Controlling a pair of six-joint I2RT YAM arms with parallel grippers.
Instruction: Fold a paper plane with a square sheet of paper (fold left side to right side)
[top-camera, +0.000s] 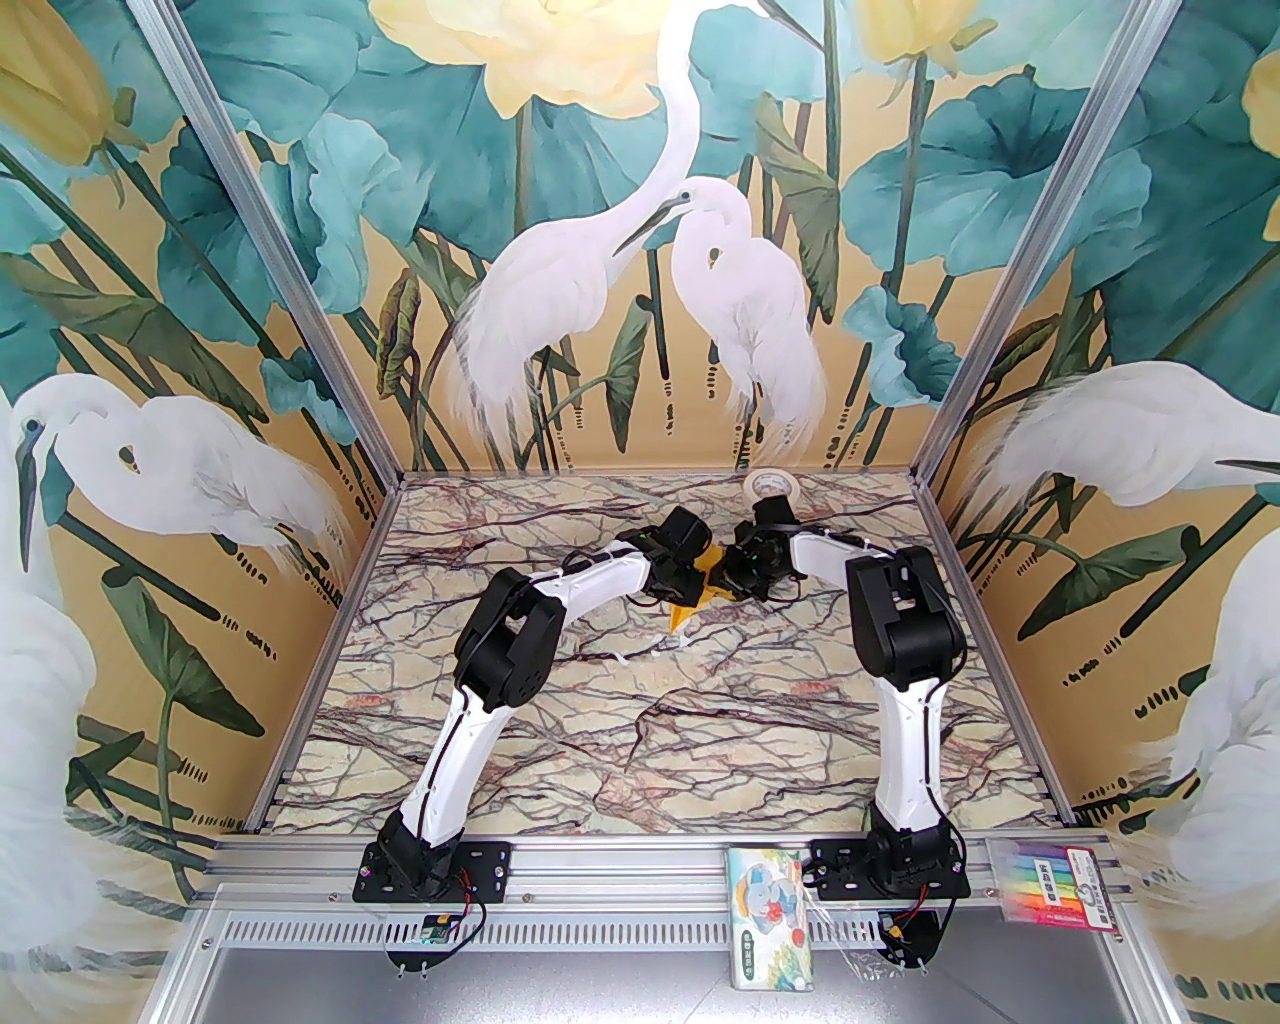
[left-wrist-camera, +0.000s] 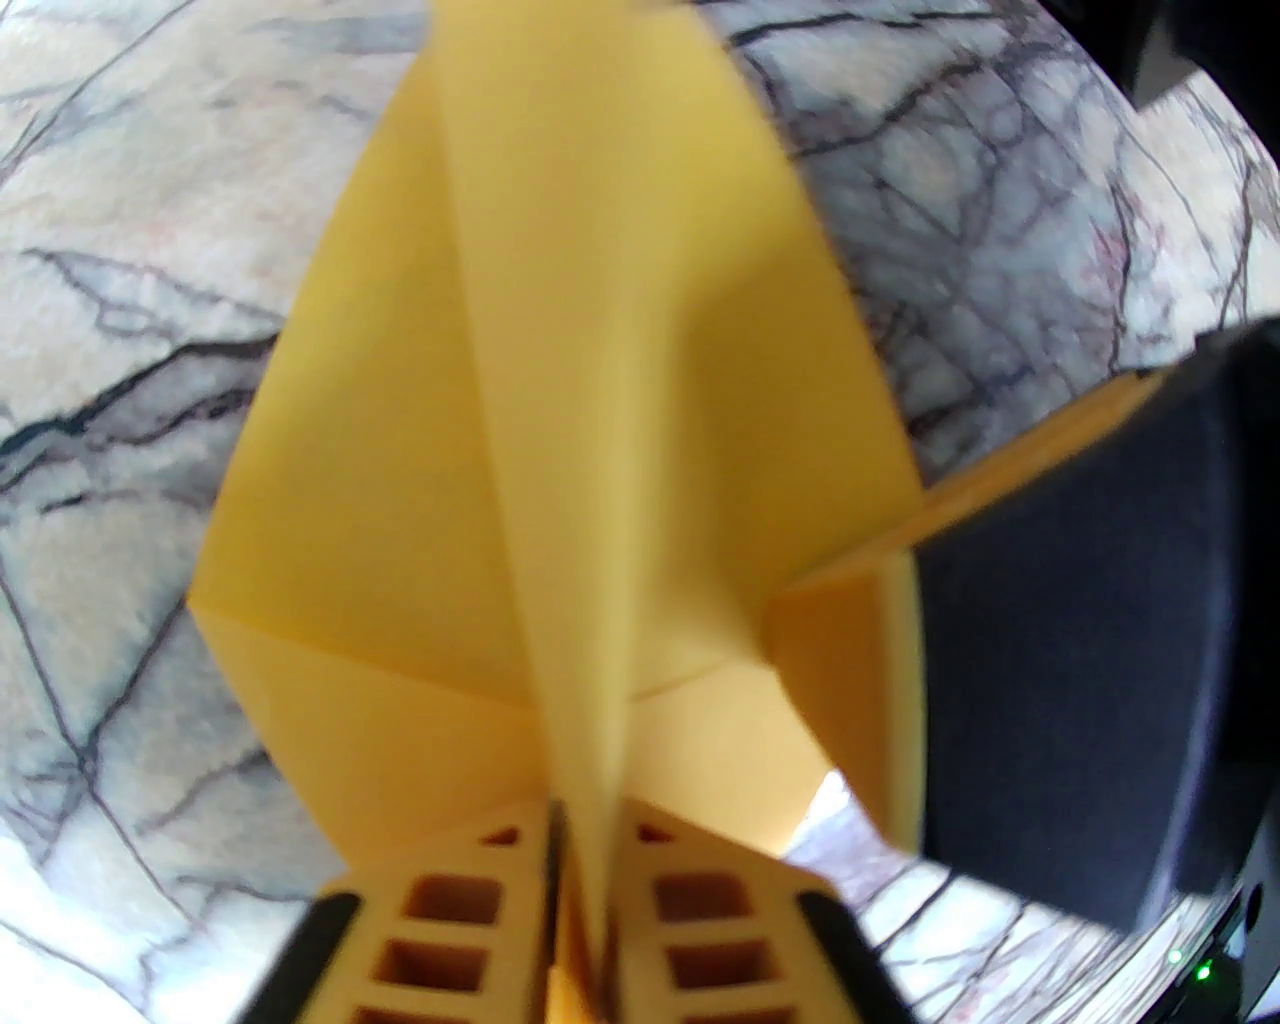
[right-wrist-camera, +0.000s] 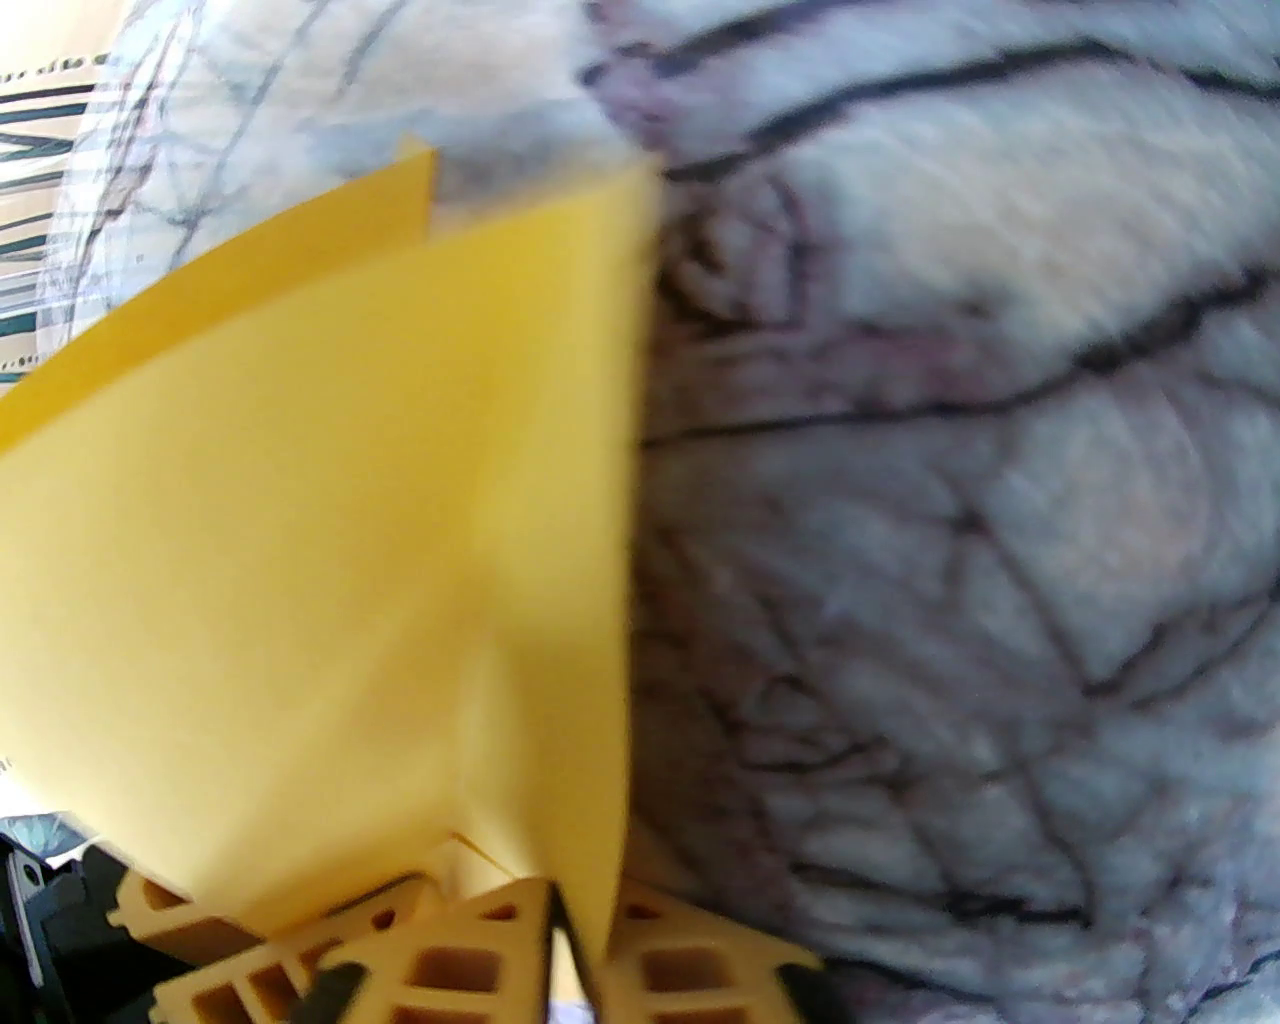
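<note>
My left gripper needs to move sideways next, away from my right gripper and over the open marble, and let go of the plane's centre fold. That arm is crowding the plane's wing.
The square sheet of paper (top-camera: 688, 612) is bright yellow and folded into a pointed paper plane (left-wrist-camera: 560, 400) with a raised centre crease and wings spreading to both sides. It sits mid-table between the two arms. My left gripper (left-wrist-camera: 585, 830) is shut on the centre ridge at the plane's near end. My right gripper (right-wrist-camera: 575, 910) comes in from the other side, its jaws a little apart around an edge of the yellow paper (right-wrist-camera: 350, 500). That view is blurred. Both grippers, left (top-camera: 690, 575) and right (top-camera: 727, 580), almost touch above the paper.
A cream tape roll (top-camera: 770, 488) lies at the back of the marble table (top-camera: 620, 740), just behind the right arm. A tissue pack (top-camera: 770, 915) and a marker pack (top-camera: 1050, 885) rest on the front rail by the arm bases. Patterned walls close in three sides.
</note>
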